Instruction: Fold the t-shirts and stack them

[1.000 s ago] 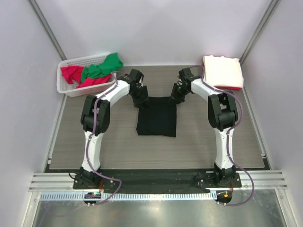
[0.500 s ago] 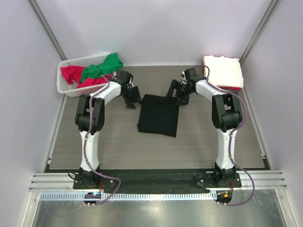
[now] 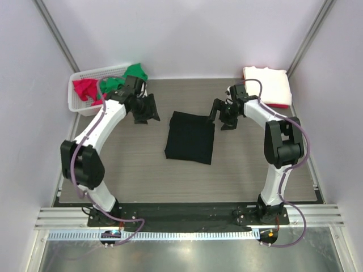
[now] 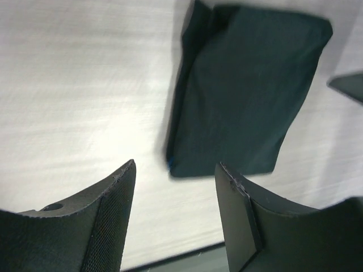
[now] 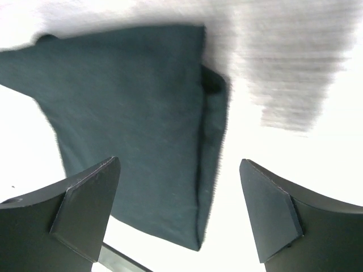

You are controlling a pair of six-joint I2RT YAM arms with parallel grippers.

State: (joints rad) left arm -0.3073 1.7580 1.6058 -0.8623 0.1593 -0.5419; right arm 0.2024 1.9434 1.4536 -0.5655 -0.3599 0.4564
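Note:
My right gripper should move down and to the left in the top view onto the black t-shirt's edge by its far corner, because that edge shows between my open fingers.
A black t-shirt lies folded into a rectangle in the middle of the table, with nothing touching it. My left gripper hovers to its upper left, open and holding nothing. In the left wrist view the black t-shirt lies well beyond the left gripper. My right gripper stands open just off the shirt's upper right corner. Seen from the right wrist, the black t-shirt shows its folded edge between the spread fingers of the right gripper. A folded white t-shirt lies at the back right on something red.
A white lattice basket at the back left holds a crumpled red t-shirt and green t-shirt, close behind my left arm. Side walls close in the table left and right.
Both grippers have left the black t-shirt's far corners and drawn outward. The right one has opened wide, and the left arm has swung left toward the basket. The shirt stays folded flat.

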